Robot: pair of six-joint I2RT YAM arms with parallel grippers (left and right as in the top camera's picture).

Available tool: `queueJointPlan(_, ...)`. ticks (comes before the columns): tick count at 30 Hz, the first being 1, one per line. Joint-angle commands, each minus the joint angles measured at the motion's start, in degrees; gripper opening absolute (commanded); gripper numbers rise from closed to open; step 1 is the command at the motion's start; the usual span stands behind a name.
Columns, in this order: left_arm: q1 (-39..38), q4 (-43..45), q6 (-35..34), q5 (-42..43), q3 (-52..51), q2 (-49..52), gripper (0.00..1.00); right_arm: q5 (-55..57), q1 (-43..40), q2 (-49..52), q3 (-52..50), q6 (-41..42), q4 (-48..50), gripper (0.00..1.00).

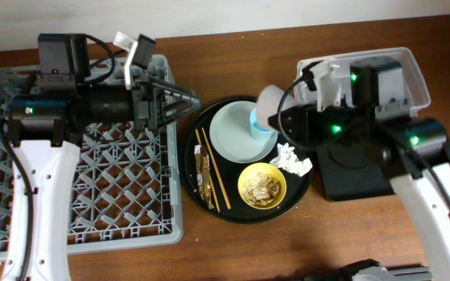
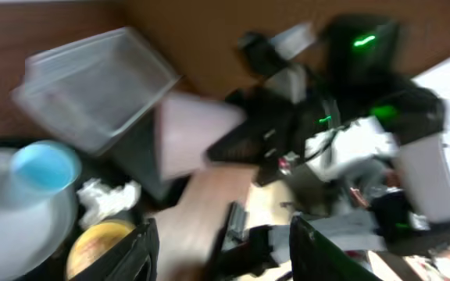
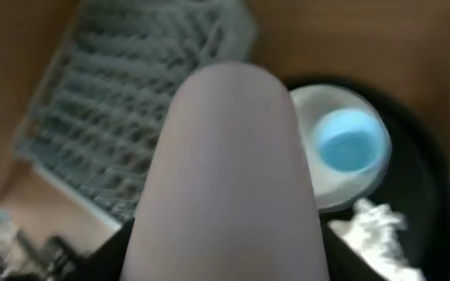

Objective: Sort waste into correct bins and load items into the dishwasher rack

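Note:
The pink cup will next move across past the plate (image 1: 237, 129) in my right gripper, then down onto the dishwasher rack's far corner nearest the plate.
My right gripper (image 1: 280, 111) is shut on a small pink cup (image 1: 269, 99), held in the air over the plate's right edge; the cup (image 3: 233, 172) fills the right wrist view. A blue cup (image 1: 257, 122) stands on the pale round plate (image 1: 237, 129). The yellow bowl (image 1: 262, 187) holds beige food scraps. A crumpled white napkin (image 1: 292, 159) lies beside it. A gold-brown wrapper (image 1: 205, 176) and wooden chopsticks (image 1: 216, 176) lie at the left. My left gripper (image 1: 184, 101) stands open and empty over the grey dishwasher rack's (image 1: 22, 226) right edge, its dark fingers (image 2: 143, 250) apart.
All the loose things rest on a round black tray (image 1: 198, 129). The clear tub (image 1: 412, 66) sits at the back right under my right arm, and the shallow black rectangular tray (image 1: 358, 176) lies in front of it. Bare wooden table runs along the front.

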Motion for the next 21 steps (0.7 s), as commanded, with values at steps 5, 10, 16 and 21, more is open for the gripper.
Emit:
queueJointPlan(5, -0.1, -5.0, -2.5, -32.1, 0.0, -7.7, 0.52, 16.7, 9.1, 22.8, 36.9, 0.8, -18.1, 0.35)
queueJointPlan(10, -0.1, -10.7, -4.7, -54.6, 0.0, -15.4, 0.52, 22.1, 20.4, 37.7, 49.2, 1.4, -12.4, 0.35)
queueJointPlan(16, 0.0, -19.4, -6.2, -67.6, 0.0, -22.4, 0.53, 26.0, 28.0, 51.1, 49.2, 1.4, 4.9, 0.35)
queueJointPlan(21, 0.0, -22.6, -6.2, -67.9, 0.0, -24.7, 0.53, 28.0, 30.7, 61.3, 49.2, 1.2, 14.5, 0.36)
